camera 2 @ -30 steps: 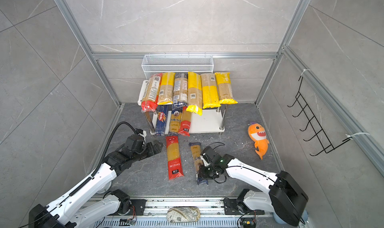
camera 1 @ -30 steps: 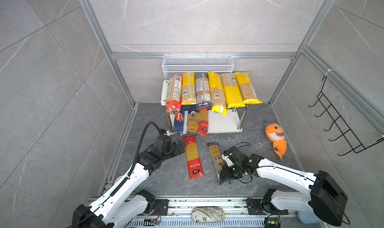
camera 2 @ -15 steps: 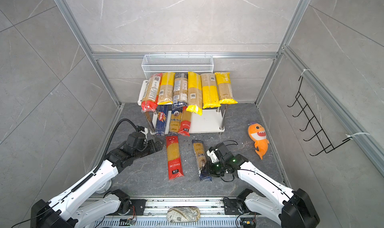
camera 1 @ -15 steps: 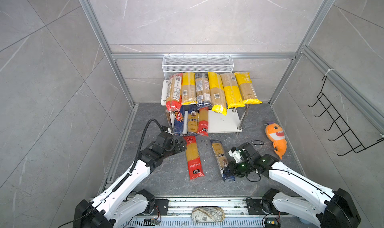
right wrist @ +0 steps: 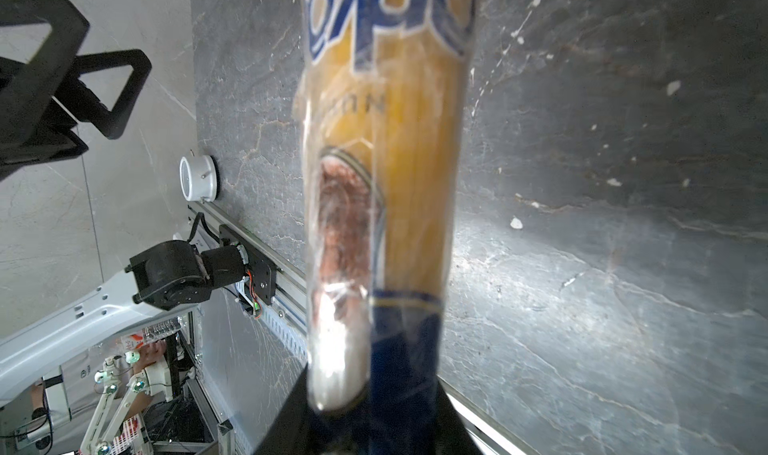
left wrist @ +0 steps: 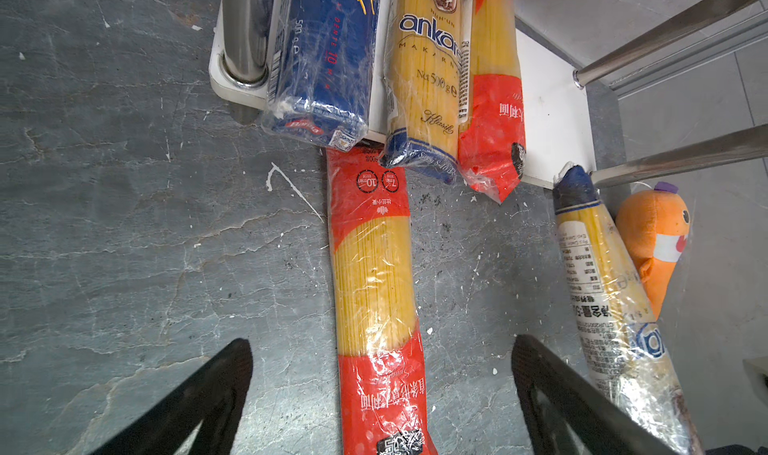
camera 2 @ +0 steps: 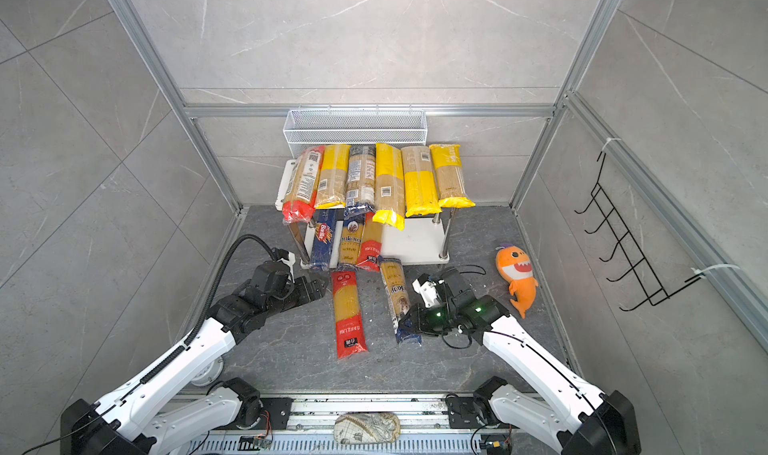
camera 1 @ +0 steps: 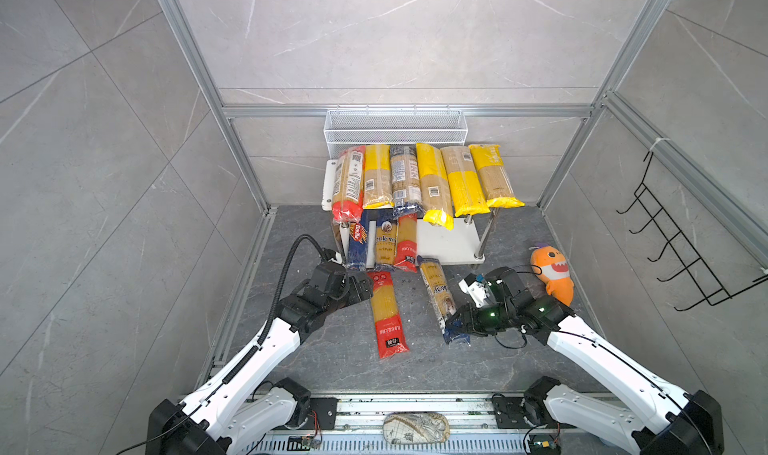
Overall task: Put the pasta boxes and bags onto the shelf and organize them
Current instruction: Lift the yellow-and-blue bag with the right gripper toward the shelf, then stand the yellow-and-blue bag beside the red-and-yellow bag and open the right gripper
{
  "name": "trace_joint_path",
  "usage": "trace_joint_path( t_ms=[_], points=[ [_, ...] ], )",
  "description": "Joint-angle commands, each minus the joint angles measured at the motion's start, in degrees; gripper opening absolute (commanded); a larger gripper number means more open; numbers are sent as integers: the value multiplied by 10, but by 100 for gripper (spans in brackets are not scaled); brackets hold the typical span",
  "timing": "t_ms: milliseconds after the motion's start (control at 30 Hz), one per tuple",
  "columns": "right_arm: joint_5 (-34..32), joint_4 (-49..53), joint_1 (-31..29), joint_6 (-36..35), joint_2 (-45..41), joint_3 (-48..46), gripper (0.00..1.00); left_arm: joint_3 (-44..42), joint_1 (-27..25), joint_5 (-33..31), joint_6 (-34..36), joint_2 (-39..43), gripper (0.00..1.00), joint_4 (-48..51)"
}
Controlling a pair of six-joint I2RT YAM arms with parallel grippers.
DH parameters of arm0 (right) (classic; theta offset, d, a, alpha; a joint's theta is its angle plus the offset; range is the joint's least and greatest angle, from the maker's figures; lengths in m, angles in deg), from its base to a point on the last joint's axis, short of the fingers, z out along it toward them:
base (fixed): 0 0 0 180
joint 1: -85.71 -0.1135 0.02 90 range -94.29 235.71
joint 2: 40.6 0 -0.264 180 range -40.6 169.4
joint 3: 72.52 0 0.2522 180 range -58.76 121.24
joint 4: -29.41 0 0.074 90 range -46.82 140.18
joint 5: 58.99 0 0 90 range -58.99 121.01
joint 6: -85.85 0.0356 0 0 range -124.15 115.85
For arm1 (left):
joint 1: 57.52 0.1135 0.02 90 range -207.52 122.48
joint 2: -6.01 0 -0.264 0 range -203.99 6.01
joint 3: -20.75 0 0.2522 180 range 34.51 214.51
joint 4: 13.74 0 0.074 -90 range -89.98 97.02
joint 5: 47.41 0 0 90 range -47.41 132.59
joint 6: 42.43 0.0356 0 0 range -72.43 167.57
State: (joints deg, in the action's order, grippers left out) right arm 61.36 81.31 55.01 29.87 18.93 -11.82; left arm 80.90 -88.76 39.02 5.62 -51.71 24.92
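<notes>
The lower board is bare beside its row of packs, so my right gripper will move outward, bring the yellow-and-blue bag it holds onto that bare stretch and let go of it.
The shelf stands at the back, with several pasta packs side by side on its upper board. Three more, a blue Barilla pack among them, lie on the left of the lower board. A red-ended spaghetti bag lies on the floor in front. My left gripper is open, its fingers held above and to the left of that bag without touching it. My right gripper is shut on the dark blue near end of an Ankara pack. The pack's far end reaches the lower board's front edge.
An orange plush toy lies right of the right gripper. A white wire basket hangs on the back wall above the shelf. A black hook rack is on the right wall. The right half of the lower board is bare.
My right gripper has lifted the Ankara pack higher. My left gripper edged closer to the red-ended bag.
</notes>
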Motion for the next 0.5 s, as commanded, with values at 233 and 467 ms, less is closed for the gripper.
trace_joint_path(
  t_ms=[233, 467],
  points=[
    [29, -117, 61, -80, 118, 103, 0, 56, -2, -25, 32, -1, 100, 19],
    [-22, -183, 89, -134, 249, 169, 0, 70, -1, -41, 35, -5, 100, 30]
  ],
)
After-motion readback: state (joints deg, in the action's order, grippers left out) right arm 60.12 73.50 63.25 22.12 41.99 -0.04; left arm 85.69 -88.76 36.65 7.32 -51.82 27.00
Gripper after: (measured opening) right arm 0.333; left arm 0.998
